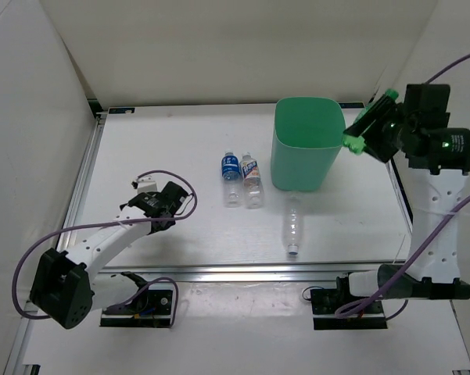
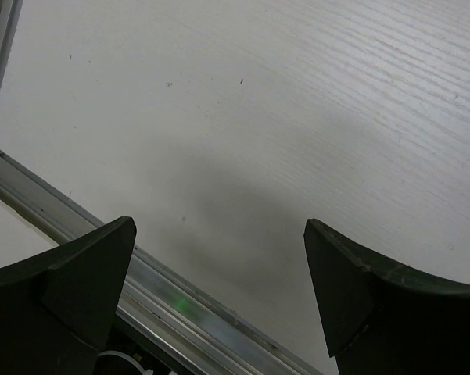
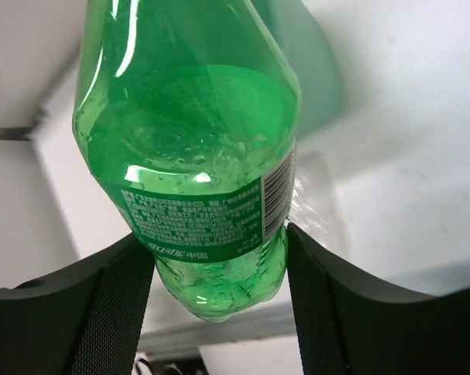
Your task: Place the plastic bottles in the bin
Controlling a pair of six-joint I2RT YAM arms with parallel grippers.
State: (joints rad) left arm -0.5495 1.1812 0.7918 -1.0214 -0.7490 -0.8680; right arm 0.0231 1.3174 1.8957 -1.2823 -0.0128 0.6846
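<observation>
The green bottle [image 1: 353,141] is still hanging outside the bin's rim, so my right gripper needs to go left in the top view next, over the bin's opening [image 1: 314,122], and let go.
The mint-green bin [image 1: 301,160] stands upright at the back centre-right. My right gripper [image 1: 373,125] hangs just beside its right rim, shut on the green bottle [image 1: 353,141]. In the right wrist view the green bottle [image 3: 195,156] fills the frame, its lower end pinched between the mesh pads [image 3: 117,312] of the gripper [image 3: 219,262]. Two clear bottles lie side by side left of the bin, one with a blue label [image 1: 231,178] and one with a white label [image 1: 252,180]. A plain clear bottle [image 1: 294,226] lies in front of the bin. My left gripper [image 1: 170,205] is open and empty, low over the table [image 2: 297,101].
An aluminium rail [image 1: 258,273] runs along the table's near edge and another along the left side [image 1: 84,180]. White walls enclose the back and sides. The left wrist view shows the rail [image 2: 180,301] just under the open gripper [image 2: 219,262].
</observation>
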